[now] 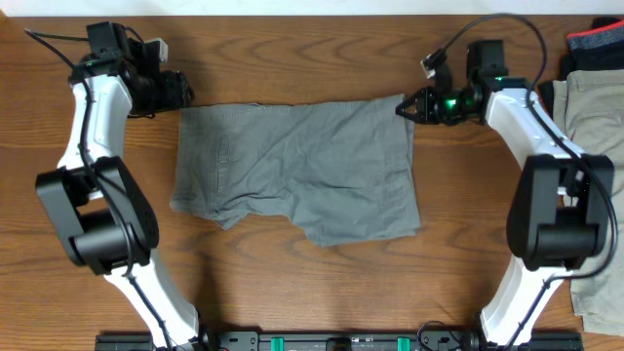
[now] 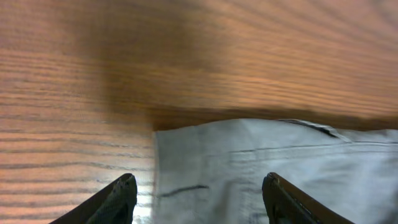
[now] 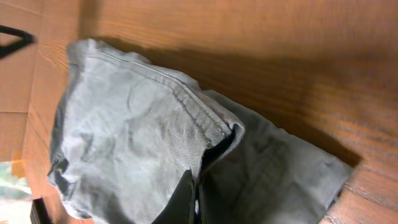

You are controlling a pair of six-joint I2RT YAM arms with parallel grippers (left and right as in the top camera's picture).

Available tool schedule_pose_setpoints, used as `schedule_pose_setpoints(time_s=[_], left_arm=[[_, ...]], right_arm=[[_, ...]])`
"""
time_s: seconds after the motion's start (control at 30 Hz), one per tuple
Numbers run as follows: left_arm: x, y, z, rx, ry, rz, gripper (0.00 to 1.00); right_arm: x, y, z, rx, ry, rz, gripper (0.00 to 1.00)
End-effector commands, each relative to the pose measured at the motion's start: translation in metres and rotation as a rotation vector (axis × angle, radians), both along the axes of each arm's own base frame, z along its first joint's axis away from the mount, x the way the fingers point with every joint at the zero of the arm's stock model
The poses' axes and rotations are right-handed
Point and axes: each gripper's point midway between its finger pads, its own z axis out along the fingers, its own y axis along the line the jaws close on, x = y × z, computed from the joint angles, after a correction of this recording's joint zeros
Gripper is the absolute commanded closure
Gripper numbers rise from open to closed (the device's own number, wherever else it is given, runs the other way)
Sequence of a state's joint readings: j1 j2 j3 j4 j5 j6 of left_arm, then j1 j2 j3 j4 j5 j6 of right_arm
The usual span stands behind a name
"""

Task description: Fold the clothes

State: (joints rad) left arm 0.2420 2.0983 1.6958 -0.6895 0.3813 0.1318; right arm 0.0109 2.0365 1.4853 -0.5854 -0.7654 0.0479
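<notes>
My left gripper comes down onto the waistband corner of the shorts (image 1: pixel 297 171) next and closes on it, since that corner lies below, between my fingers.
The mid-grey shorts (image 1: pixel 297 171) lie spread flat in the middle of the wooden table. My left gripper (image 1: pixel 181 92) hovers at their far left corner, open and holding nothing. In the left wrist view that gripper (image 2: pixel 199 186) straddles the corner of the shorts (image 2: pixel 280 165), one fingertip (image 2: pixel 126 188) over bare wood. My right gripper (image 1: pixel 403 107) is at the far right corner, shut on the cloth. In the right wrist view this gripper (image 3: pixel 194 190) pinches a raised fold of the shorts (image 3: pixel 124 137). The khaki trousers (image 1: pixel 597 107) lie at the right edge.
A dark garment with a red band (image 1: pixel 595 41) sits at the far right corner, beside the trousers. More pale cloth (image 1: pixel 603 292) hangs at the right edge behind my right arm's base. Bare wood (image 1: pixel 292 283) lies in front of the shorts.
</notes>
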Motion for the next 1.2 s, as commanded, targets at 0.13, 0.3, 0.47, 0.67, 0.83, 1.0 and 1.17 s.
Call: schedule_pose_setpoints(time_s=[0.13,0.3,0.47,0.67,0.83,1.0,1.17], left_arm=[[0.009,0.014,-0.049,-0.054,0.031,0.011,0.34],[0.005,0.01,-0.059,-0.141,0.048,0.005,0.35],[0.007,-0.006,-0.05,-0.251,0.01,-0.046,0.49],[0.001,-0.011,-0.05,-0.267,0.021,-0.078,0.66],[-0.006,-0.012,-0.053,-0.259,0.042,-0.109,0.67],[-0.003,-0.011,-0.052,-0.252,0.026,-0.113,0.92],[0.001,-0.009,-0.05,-0.245,0.004,-0.112,0.94]], right_arm=[[-0.005,0.006,0.009,-0.013,-0.008,0.011,0.99],[-0.005,0.006,0.008,-0.013,-0.003,0.011,0.99],[-0.005,0.004,0.007,-0.025,-0.002,0.005,0.99],[-0.006,0.004,0.006,-0.027,0.005,0.005,0.99],[-0.006,0.004,0.006,-0.027,0.005,0.005,0.99],[-0.006,0.004,0.006,-0.026,0.006,0.004,0.99],[-0.007,0.004,0.006,-0.027,0.01,0.005,0.99]])
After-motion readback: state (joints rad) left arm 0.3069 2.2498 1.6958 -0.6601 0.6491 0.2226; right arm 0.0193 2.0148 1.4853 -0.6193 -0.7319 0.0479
